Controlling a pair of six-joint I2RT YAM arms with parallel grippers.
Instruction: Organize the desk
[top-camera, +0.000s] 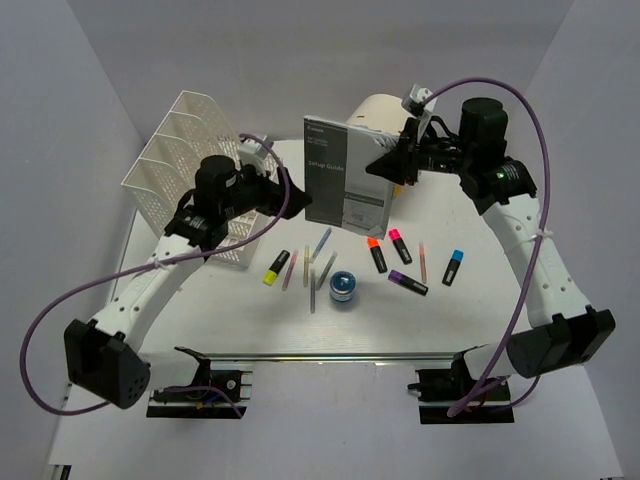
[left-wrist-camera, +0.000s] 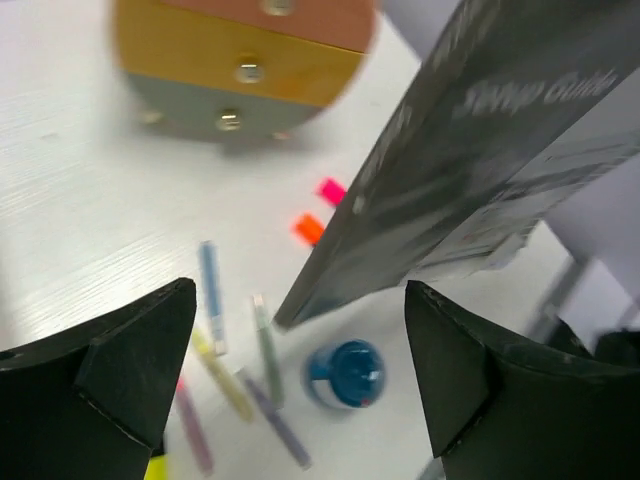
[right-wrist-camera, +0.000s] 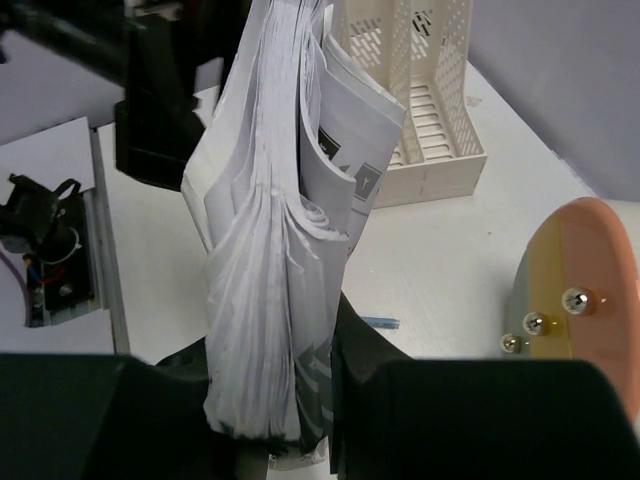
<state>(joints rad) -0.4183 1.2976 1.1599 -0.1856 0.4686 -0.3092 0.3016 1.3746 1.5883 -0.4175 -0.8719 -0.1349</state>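
Observation:
Left of my right gripper in the top view stands the file rack's empty middle slot (top-camera: 184, 134) (right-wrist-camera: 378, 45), so I will carry the upright booklet over, lower and release it.
A grey "Setup Guide" booklet (top-camera: 345, 178) stands upright over the back of the white desk (top-camera: 230, 325). My right gripper (top-camera: 388, 168) is shut on its right edge. In the right wrist view the booklet's fanned pages (right-wrist-camera: 268, 250) rise between the right gripper's (right-wrist-camera: 290, 400) black fingers. My left gripper (top-camera: 272, 192) is open just left of the booklet, apart from it. In the left wrist view the left gripper (left-wrist-camera: 300, 385) holds nothing; the booklet (left-wrist-camera: 480, 150) leans at upper right, and a blurred blue-capped round jar (left-wrist-camera: 345, 373) lies on the desk below.
A white mesh file rack (top-camera: 180, 170) stands back left. A cream drawer unit (top-camera: 380, 108) sits behind the booklet. Several pens and highlighters lie mid-desk, among them yellow (top-camera: 275, 268), orange (top-camera: 377, 255) and blue (top-camera: 452, 267), around the jar (top-camera: 342, 287). A metal rail (top-camera: 330, 355) runs along the front.

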